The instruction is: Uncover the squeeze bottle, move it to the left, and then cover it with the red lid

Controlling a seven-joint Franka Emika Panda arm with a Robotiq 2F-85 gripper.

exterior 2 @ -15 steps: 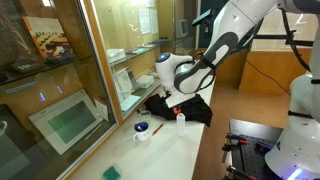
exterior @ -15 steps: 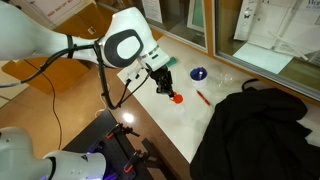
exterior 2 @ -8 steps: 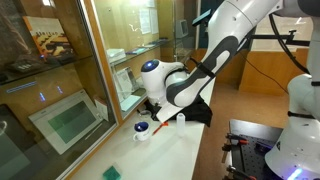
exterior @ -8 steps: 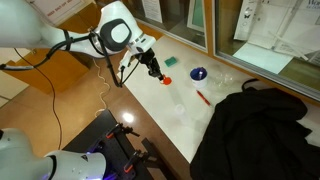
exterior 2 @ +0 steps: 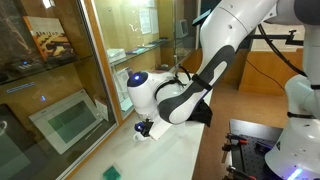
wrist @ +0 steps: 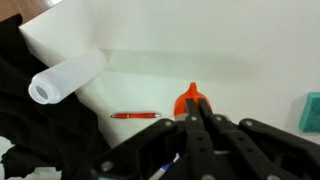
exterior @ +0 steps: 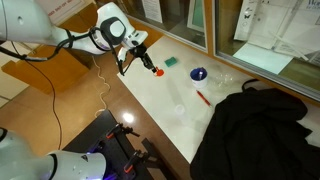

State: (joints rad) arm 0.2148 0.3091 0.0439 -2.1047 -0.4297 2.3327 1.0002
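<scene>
The squeeze bottle [wrist: 65, 75] still stands by the black cloth, so the robot's gripper next needs to move back and down to bare tabletop clear of both and release the red lid.
My gripper [exterior: 152, 68] is shut on the red lid [exterior: 157, 72], a small orange-red cone, and holds it above the white tabletop near the left end. In the wrist view the lid [wrist: 190, 95] pokes out between my closed fingertips, with the gripper [wrist: 193, 110] below it. The squeeze bottle [wrist: 65, 75], pale and see-through, is uncovered and appears tilted in the wrist view, next to the black cloth. In an exterior view it is only a faint pale spot [exterior: 180, 109] on the white top. My arm partly hides the gripper in the exterior view from the other side.
A white cup with a blue inside [exterior: 198, 73] and a green pad [exterior: 170, 61] sit near the glass wall. A thin red pen [exterior: 203, 97] lies mid-table, also in the wrist view [wrist: 135, 116]. A black cloth [exterior: 255, 130] covers the right end. The green pad [exterior 2: 112, 172] lies near the table's end.
My gripper has lifted the red lid off the bottle and carried it to the left along the table, away from the bottle, which stays in place.
</scene>
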